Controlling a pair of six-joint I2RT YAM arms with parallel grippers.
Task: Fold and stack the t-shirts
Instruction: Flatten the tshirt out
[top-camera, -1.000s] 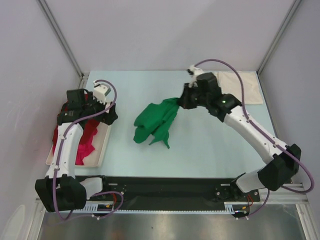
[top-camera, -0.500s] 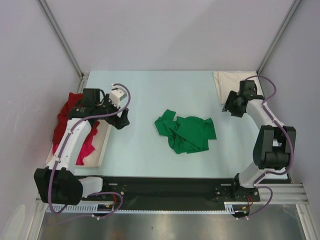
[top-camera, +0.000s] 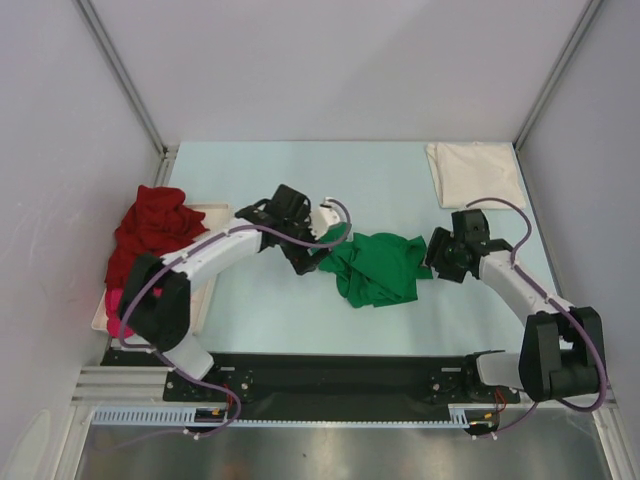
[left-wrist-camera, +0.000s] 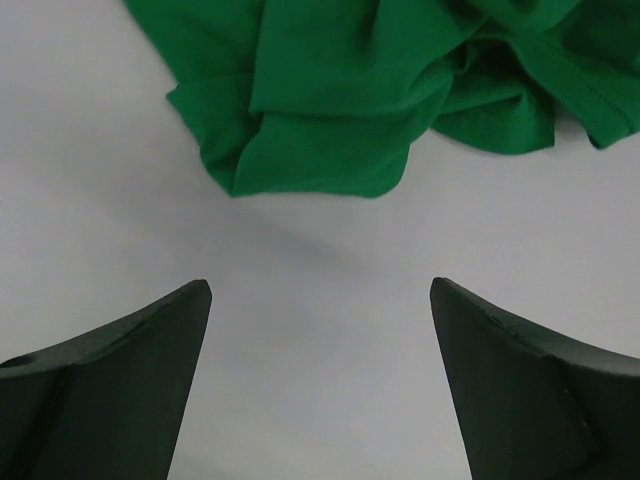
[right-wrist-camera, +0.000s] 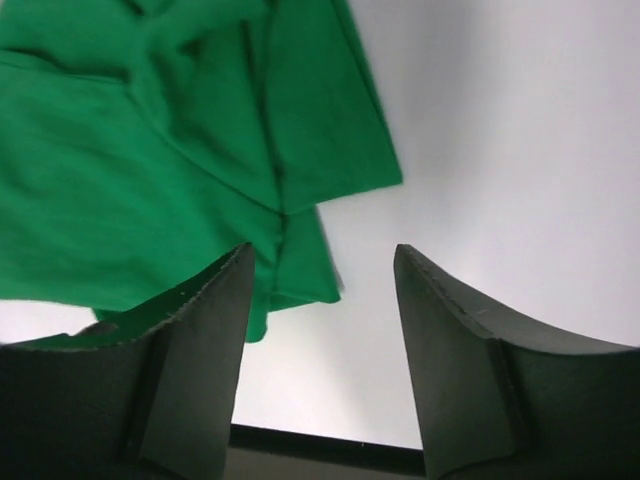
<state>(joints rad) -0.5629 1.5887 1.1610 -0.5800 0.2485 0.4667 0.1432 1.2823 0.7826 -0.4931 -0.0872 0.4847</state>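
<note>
I need to move my left gripper to the right in the top view and down onto the folded edge of the green t-shirt, as its open fingers are only around bare table.
A bright green t-shirt (top-camera: 380, 265) lies crumpled in the middle of the table. My left gripper (top-camera: 310, 257) hovers at its left edge, open and empty; in the left wrist view the green t-shirt (left-wrist-camera: 340, 90) lies just beyond the left gripper (left-wrist-camera: 320, 285). At the shirt's right edge my right gripper (top-camera: 440, 255) is also open. In the right wrist view a corner of the green t-shirt (right-wrist-camera: 150, 150) reaches the left fingertip of the right gripper (right-wrist-camera: 320, 255), with nothing between the fingers. A dark red t-shirt (top-camera: 150, 225) and a magenta one (top-camera: 118, 300) lie heaped at the left. A folded cream-white t-shirt (top-camera: 475, 172) lies at the back right.
A shallow cream tray (top-camera: 205, 290) sits at the left edge under the red and magenta heap. Grey walls and metal posts close in the table's back and sides. The black base rail (top-camera: 340, 375) runs along the near edge.
My right gripper let go of the green t-shirt, which dropped into a heap, swung to the back right, then returned to its right edge. My left arm came over from the tray.
</note>
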